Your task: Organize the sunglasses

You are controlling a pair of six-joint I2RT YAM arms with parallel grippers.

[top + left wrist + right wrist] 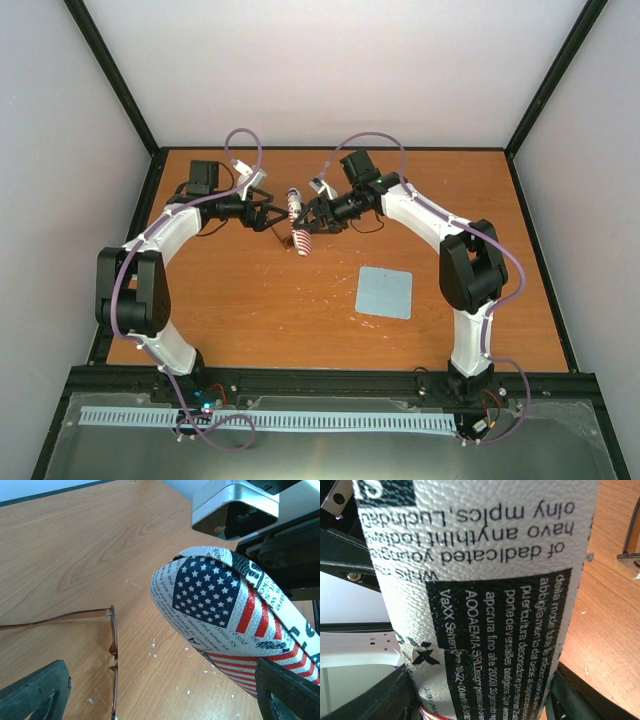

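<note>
I next carry the case across and down to release on the clear bare wood beyond the cloth, below my right gripper, to its right in the top view.
The sunglasses (113, 647), thin and reddish-brown, lie on the wooden table with one temple arm stretched to the left. They show small in the top view (283, 240) and at the right edge of the right wrist view (631, 555). My left gripper (160, 702) is open above them, its fingers (30, 695) wide apart; it also shows in the top view (268, 215). My right gripper (480, 700) is shut on the oval flag-patterned case (480, 590) and holds it tilted just right of the sunglasses. The case (225, 615) is close to my left gripper's right finger and shows in the top view (296, 222).
A light blue square cloth (385, 292) lies flat on the table (250, 300) to the right of centre. Black frame rails (330, 378) run round the table. White specks dot the wood near the sunglasses.
</note>
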